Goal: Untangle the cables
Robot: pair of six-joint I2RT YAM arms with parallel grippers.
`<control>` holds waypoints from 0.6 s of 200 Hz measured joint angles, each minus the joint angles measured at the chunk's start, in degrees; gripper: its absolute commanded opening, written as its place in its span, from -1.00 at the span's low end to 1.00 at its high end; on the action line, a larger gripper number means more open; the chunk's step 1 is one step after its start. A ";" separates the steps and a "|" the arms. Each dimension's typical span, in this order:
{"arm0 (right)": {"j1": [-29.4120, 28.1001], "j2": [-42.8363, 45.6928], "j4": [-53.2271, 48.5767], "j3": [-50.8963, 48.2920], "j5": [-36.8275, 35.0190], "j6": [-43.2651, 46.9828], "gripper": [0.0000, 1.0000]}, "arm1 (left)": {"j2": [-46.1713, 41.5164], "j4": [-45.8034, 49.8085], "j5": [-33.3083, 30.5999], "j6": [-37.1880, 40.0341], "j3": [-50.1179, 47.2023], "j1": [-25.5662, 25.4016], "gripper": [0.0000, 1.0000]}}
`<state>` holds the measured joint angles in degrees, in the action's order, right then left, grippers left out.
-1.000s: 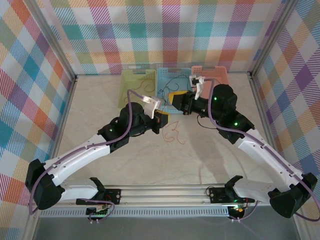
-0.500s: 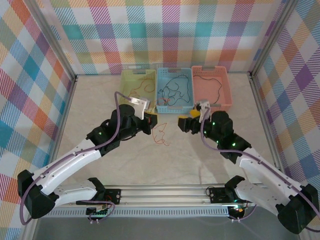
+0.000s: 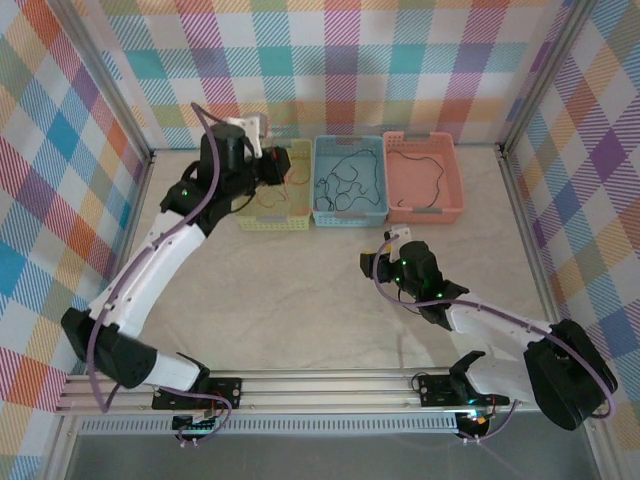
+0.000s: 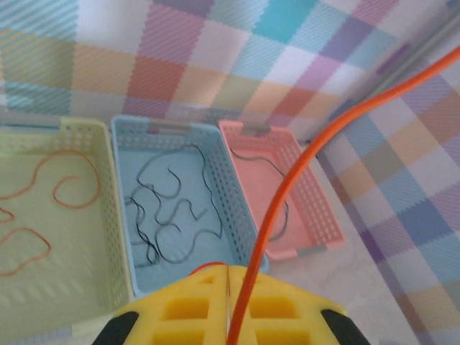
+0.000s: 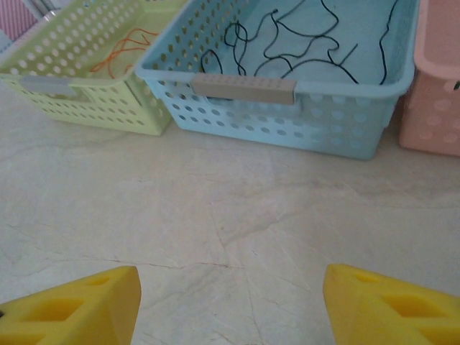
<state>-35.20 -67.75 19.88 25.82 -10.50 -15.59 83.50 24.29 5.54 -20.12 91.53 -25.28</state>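
Observation:
I need to move my left gripper outward toward the basket's far end next, then down, and let go of the cable, because the yellow-green basket with matching orange-red cables is below.
My left gripper hovers over the yellow-green basket at the back left. In the left wrist view its yellow fingers are shut on an orange-red cable that runs up and to the right out of frame. More orange-red cables lie in that basket. Black cables lie in the blue basket, and one dark cable lies in the pink basket. My right gripper is low over the bare table in front of the blue basket, open, with nothing between its fingers.
The three baskets stand side by side against the back wall. Checked walls and metal posts close the table on the left, back and right. Marbled tabletop stretches between the baskets and the arm bases.
My left arm has swung from the table's middle back to over the yellow-green basket, carrying the orange-red cable. My right arm has drawn back toward the near side, dropped low and opened wider.

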 measured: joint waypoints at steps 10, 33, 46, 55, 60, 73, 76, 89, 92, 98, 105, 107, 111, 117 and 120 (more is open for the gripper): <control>0.00 -1.33 1.01 0.00 -0.44 -0.02 0.34 | 2.80 0.96 0.68 -0.15 3.32 1.25 -1.00; 0.00 -3.43 2.16 0.00 -1.05 0.00 0.34 | 9.46 2.25 1.90 -0.26 10.91 3.63 -1.00; 0.00 -3.96 2.43 0.00 -1.05 -0.02 0.34 | 12.83 3.08 2.12 -0.26 14.34 4.72 -1.00; 0.00 -4.11 2.62 0.00 -1.05 0.00 0.34 | 15.15 3.85 2.16 -0.26 16.55 5.46 -1.00; 0.00 -4.20 2.78 0.00 -1.05 0.00 0.34 | 16.39 4.37 2.34 -0.26 17.81 5.84 -1.00; 0.00 -4.28 3.06 0.00 -1.05 0.00 0.34 | 19.65 4.94 2.47 -0.26 21.00 6.82 -1.00; 0.00 -4.33 3.15 0.00 -1.07 0.00 0.34 | 20.48 4.98 2.47 -0.26 21.70 7.04 -1.00; 0.00 -4.59 3.28 0.07 -1.05 0.00 0.34 | 23.71 5.57 2.51 -0.24 24.74 7.82 -1.00; 0.00 -4.68 3.26 0.07 -1.05 0.00 0.34 | 24.57 5.77 2.51 -0.22 25.66 7.96 -1.00; 0.00 -4.87 3.26 0.11 -1.05 0.00 0.34 | 26.08 5.92 2.47 -0.02 27.06 8.20 -1.00; 0.00 -5.11 3.23 0.17 -1.05 0.00 0.34 | 28.11 6.25 2.29 0.15 29.14 8.37 -1.00; 0.00 -5.18 3.23 0.17 -1.05 0.02 0.34 | 28.72 6.23 2.25 0.20 29.70 8.37 -1.00; 0.00 -5.29 3.21 0.22 -1.05 0.00 0.34 | 30.01 6.29 2.08 0.28 30.88 8.50 -1.00; 0.00 -5.44 3.23 0.22 -1.05 0.00 0.34 | 31.65 6.60 1.84 0.42 32.46 8.59 -1.00; 0.00 -5.49 3.21 0.24 -1.05 0.02 0.34 | 32.44 6.80 1.75 0.44 33.27 8.61 -1.00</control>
<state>-35.20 -73.23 23.09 26.06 -11.55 -15.57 115.94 31.09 7.29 -19.68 124.79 -16.67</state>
